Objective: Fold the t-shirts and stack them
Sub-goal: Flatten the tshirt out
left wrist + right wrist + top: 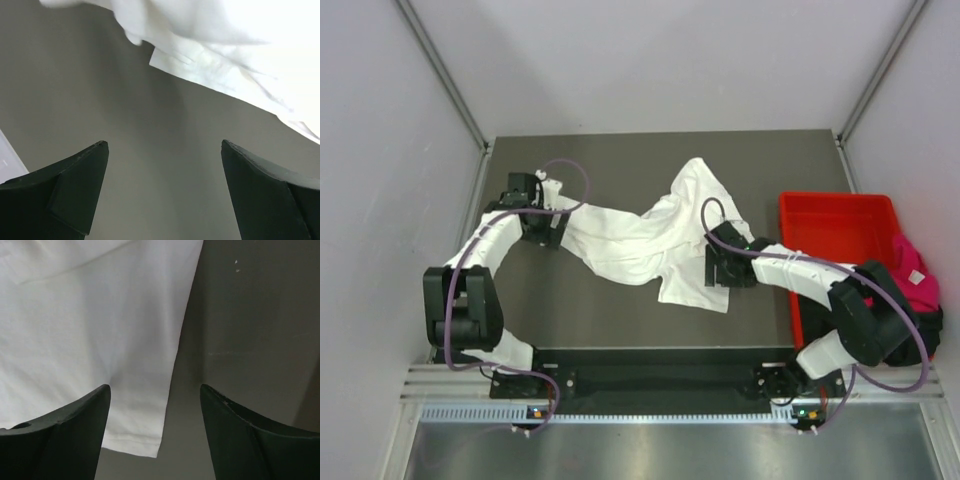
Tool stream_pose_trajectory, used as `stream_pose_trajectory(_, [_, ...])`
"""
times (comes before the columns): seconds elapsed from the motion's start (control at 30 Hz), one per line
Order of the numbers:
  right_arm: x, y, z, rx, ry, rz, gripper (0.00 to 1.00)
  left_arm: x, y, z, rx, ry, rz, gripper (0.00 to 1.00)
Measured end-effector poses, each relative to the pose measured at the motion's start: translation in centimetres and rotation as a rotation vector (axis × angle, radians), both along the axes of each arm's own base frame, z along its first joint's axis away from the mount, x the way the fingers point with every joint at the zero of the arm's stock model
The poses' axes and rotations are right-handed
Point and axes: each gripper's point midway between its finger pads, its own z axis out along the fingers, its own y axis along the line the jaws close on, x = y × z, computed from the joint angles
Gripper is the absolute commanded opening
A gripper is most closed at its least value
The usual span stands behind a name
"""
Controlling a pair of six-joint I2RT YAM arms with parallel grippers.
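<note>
The white t-shirt's edge facing the bin (166, 403) already runs between the fingers of my right gripper, so next my right gripper needs to stay almost where it is and close on that edge.
A white t-shirt (640, 240) lies crumpled across the middle of the dark table, one part reaching toward the back. My left gripper (548, 225) is at its left end. In the left wrist view it (164, 145) is open and empty over bare table, with the white cloth (235, 45) ahead. My right gripper (714, 268) is over the shirt's right lower part. It (155, 387) is open, and a hemmed corner of the shirt (100, 325) lies between its fingers. A magenta-pink t-shirt (915, 275) lies in the red bin. I cannot make out a black t-shirt.
The red plastic bin (835, 225) stands at the table's right edge, with my right arm's elbow over its near end. Grey walls close in the table on the left, back and right. A metal rail runs along the near edge.
</note>
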Motion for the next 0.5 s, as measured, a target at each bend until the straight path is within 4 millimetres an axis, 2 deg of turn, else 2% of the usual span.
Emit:
stream_pose_trajectory(0.03, [-0.3,0.0,-0.6,-0.003,0.014,-0.001,0.69,-0.1,-0.1,-0.1,-0.002,0.003,-0.012,0.99])
stream_pose_trajectory(0.1, [-0.4,0.2,-1.4,-0.005,0.027,-0.009,0.56,0.0,-0.2,-0.4,0.002,-0.003,-0.039,0.99])
stream_pose_trajectory(0.13, [0.0,0.5,-1.3,0.007,0.012,-0.012,0.5,0.0,-0.2,-0.5,0.005,-0.005,-0.044,0.98])
stream_pose_trajectory(0.17, [0.2,0.7,-1.3,0.011,0.004,-0.012,0.4,0.1,-0.1,-0.8,0.01,-0.007,-0.051,0.96])
stream_pose_trajectory(0.23, [0.8,1.2,-1.3,0.029,-0.019,-0.015,0.28,0.5,-0.1,-1.3,0.014,-0.005,-0.058,0.93])
stream_pose_trajectory(0.27, [1.0,1.4,-1.2,0.04,-0.028,-0.017,0.19,0.8,-0.1,-1.8,0.016,-0.003,-0.063,0.9])
stream_pose_trajectory(0.33, [1.4,1.9,-1.2,0.065,-0.044,-0.022,0.11,1.2,-0.2,-3.1,0.011,0.022,-0.069,0.88])
stream_pose_trajectory(0.37, [1.5,2.0,-1.2,0.072,-0.05,-0.025,0.01,1.2,-0.3,-3.9,0.009,0.039,-0.071,0.88])
stream_pose_trajectory(0.4, [1.6,2.1,-1.2,0.08,-0.057,-0.025,0.0,1.4,-0.3,-4.8,0.008,0.057,-0.071,0.87])
stream_pose_trajectory(0.5, [1.2,1.9,-1.1,0.096,-0.069,-0.035,0.0,2.0,-0.4,-6.4,-0.002,0.094,-0.068,0.72])
